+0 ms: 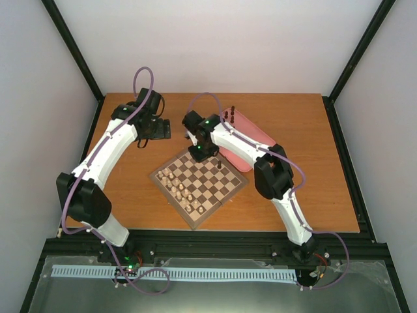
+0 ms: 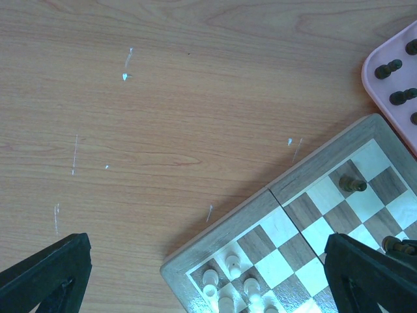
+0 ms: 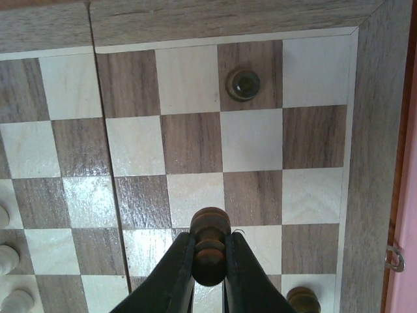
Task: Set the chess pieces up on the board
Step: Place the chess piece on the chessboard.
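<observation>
I will move my right gripper toward the dark piece in the far row next and lower it onto the pale square beside that piece, because the square is empty.
The board (image 1: 221, 188) lies mid-table, turned like a diamond. My right gripper (image 1: 197, 154) hangs over its far corner, shut on a dark brown chess piece (image 3: 210, 226) held a little above the squares (image 3: 195, 143). Two more dark pieces stand on the board in the right wrist view, one in the far row (image 3: 242, 83) and one near the bottom edge (image 3: 303, 300). Several dark pieces (image 1: 229, 116) wait on the pink tray (image 1: 254, 140). My left gripper (image 1: 158, 130) is open and empty, above the table by the board's left corner (image 2: 215, 244).
Cream chessmen (image 1: 177, 186) fill the board's left rows and show in the left wrist view (image 2: 232, 264). The pink tray (image 2: 384, 98) touches the board's far right side. Bare wooden table (image 2: 163, 117) spreads left of the board.
</observation>
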### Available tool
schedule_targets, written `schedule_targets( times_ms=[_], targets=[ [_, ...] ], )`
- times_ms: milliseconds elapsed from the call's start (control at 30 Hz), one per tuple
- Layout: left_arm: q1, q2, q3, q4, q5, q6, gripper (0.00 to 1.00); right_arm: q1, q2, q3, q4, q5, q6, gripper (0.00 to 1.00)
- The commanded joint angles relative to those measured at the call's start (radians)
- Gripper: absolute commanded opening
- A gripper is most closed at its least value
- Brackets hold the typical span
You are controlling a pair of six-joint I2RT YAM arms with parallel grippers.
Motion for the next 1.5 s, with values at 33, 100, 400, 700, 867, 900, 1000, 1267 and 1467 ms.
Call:
schedule_targets(
  times_ms=[33,100,400,700,867,900,1000,1267,1467],
  targets=[
    [0.007,-0.027,0.013,0.009,-0.004,0.005,1.0,-0.028,0.043,0.041,0.008,-0.022,-0.01,0.09],
    [0.007,-0.024,0.014,0.009,-0.004,0.003,1.0,-0.033,0.056,0.053,0.01,-0.028,-0.012,0.09],
    [0.007,-0.007,0.029,0.005,-0.008,0.011,1.0,-0.036,0.102,0.088,0.029,-0.049,-0.014,0.09],
    [0.007,0.006,0.037,0.006,-0.009,0.014,1.0,-0.039,0.127,0.097,0.03,-0.048,-0.01,0.1],
    [0.008,0.007,0.038,0.006,-0.01,0.017,1.0,-0.044,0.136,0.129,0.028,-0.04,-0.006,0.11],
    [0.008,0.008,0.04,0.006,-0.01,0.016,1.0,-0.045,0.142,0.133,0.029,-0.039,-0.006,0.11],
    [0.009,0.007,0.041,0.005,-0.011,0.016,1.0,-0.049,0.155,0.146,0.027,-0.043,-0.007,0.11],
    [0.009,0.008,0.041,0.002,-0.012,0.014,1.0,-0.054,0.162,0.147,0.023,-0.041,-0.005,0.12],
    [0.009,0.012,0.044,0.003,-0.011,0.016,1.0,-0.056,0.165,0.149,0.021,-0.051,-0.007,0.17]
  ],
)
